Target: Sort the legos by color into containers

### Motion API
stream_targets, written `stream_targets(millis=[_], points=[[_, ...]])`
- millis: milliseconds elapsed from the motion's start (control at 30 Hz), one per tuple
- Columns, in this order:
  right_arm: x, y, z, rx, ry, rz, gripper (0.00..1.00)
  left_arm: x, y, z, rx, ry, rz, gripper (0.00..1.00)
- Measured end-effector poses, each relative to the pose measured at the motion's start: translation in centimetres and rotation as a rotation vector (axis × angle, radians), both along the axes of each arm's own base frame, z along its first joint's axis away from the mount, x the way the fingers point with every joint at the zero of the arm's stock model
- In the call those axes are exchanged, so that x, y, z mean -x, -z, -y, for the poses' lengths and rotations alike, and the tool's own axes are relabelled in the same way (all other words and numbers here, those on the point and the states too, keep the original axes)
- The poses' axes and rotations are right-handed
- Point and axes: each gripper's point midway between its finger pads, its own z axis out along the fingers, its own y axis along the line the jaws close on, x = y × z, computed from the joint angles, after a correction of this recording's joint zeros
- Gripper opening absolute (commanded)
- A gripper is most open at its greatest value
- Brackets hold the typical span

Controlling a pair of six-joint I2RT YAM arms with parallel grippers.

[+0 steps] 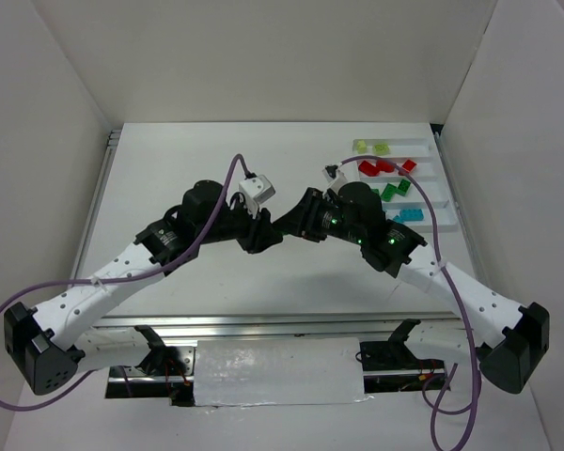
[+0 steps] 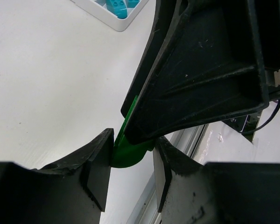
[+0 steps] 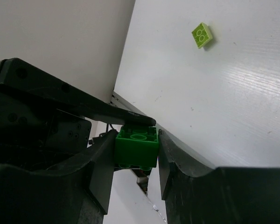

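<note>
The robot's right gripper needs to move outward and to the right in the top view next, over the compartment with green legos, and release its lego there because it has the same color.
My two grippers meet above the middle of the table, the left gripper against the right gripper. The right gripper is shut on a dark green lego, its pads on two opposite sides. The left gripper has its fingertips close round the same green lego, and both pads appear to touch it. A pale yellow-green lego lies loose on the table. The white tray at the far right holds yellow-green, red, green and cyan legos in separate compartments.
The tray's corner with cyan legos shows in the left wrist view. White walls enclose the table on three sides. A metal rail runs along the near edge.
</note>
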Motion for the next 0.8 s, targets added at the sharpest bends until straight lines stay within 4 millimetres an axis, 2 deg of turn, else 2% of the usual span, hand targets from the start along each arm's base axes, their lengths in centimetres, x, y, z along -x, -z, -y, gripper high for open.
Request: stream_targets(millis=[33, 67, 100, 133, 300, 367, 433, 600, 800], points=[[0.0, 0.0, 0.0, 0.001, 0.001, 0.001, 0.0, -0.1, 0.0, 0.0, -0.002, -0.003, 0.0, 0.35], [0.0, 0.0, 0.0, 0.001, 0.002, 0.002, 0.0, -0.1, 0.0, 0.0, -0.002, -0.006, 0.0, 0.62], [0.0, 0.0, 0.0, 0.001, 0.0, 0.004, 0.0, -0.2, 0.0, -0.1, -0.003, -0.013, 0.001, 0.95], [0.1, 0.0, -0.1, 0.0, -0.007, 0.004, 0.0, -0.4, 0.0, -0.1, -0.005, -0.025, 0.004, 1.0], [-0.5, 0.1, 0.3, 0.01, 0.005, 0.022, 0.0, -1.7, 0.0, -1.2, -0.021, -0.135, 0.0, 0.99], [-1.9, 0.3, 1.4, 0.013, 0.045, 0.026, 0.0, -2.2, -0.2, -1.9, -0.038, -0.201, -0.014, 0.99], [-4.0, 1.0, 3.4, 0.025, 0.117, 0.022, 0.0, -3.0, -0.9, -3.0, -0.053, -0.289, -0.02, 0.99], [-11.6, 5.6, 12.3, 0.138, 0.438, -0.055, 0.0, -4.4, -1.3, -7.0, -0.11, -0.55, -0.056, 1.0], [-19.0, 12.3, 23.9, 0.303, 0.787, -0.243, 0.0, -3.2, -0.3, -12.1, -0.2, -0.758, -0.089, 1.0]])
